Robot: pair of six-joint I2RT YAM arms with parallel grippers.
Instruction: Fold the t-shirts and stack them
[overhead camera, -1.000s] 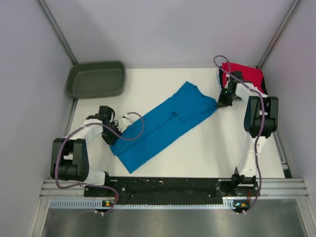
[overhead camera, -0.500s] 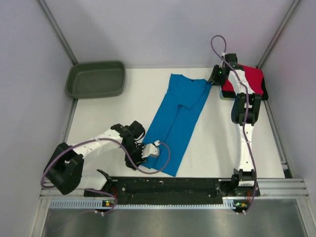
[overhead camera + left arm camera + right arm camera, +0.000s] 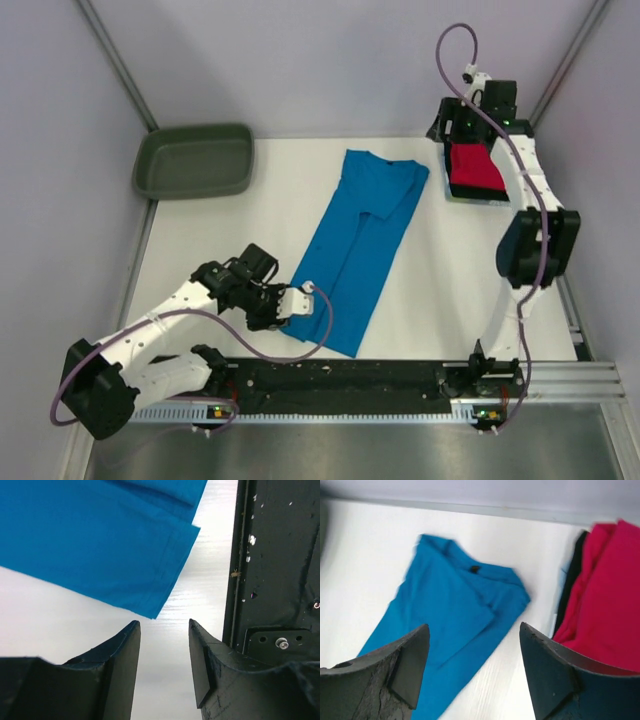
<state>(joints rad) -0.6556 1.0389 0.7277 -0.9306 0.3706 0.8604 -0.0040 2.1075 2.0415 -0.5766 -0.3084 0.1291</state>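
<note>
The t-shirt's hem slants just beyond my left gripper's open fingers. My left gripper will next go down and turn to bring its open fingers around the hem corner nearest it.
The turquoise-blue t-shirt (image 3: 360, 245) lies flat on the white table, folded into a long strip, with its collar end at the far side and its hem near the front rail. My left gripper (image 3: 283, 303) sits low by the strip's near left corner. In the left wrist view it (image 3: 163, 622) is open and empty, with the hem corner (image 3: 152, 615) just beyond its tips. My right gripper (image 3: 452, 132) hangs raised at the back right, next to the folded red t-shirt (image 3: 476, 168). It (image 3: 473, 627) stands wide open above the blue shirt (image 3: 455, 610). A black shirt (image 3: 571, 582) shows under the red one (image 3: 610, 595).
A dark olive-green tub (image 3: 193, 160) stands at the back left corner. The black front rail (image 3: 350, 378) runs along the near edge, close to the shirt's hem and my left gripper. Grey walls enclose the table on three sides.
The blue shirt swung from a diagonal to nearly lengthwise on the table. Both grippers opened and let go of it. The right arm lifted back toward the red stack; the left drew back.
</note>
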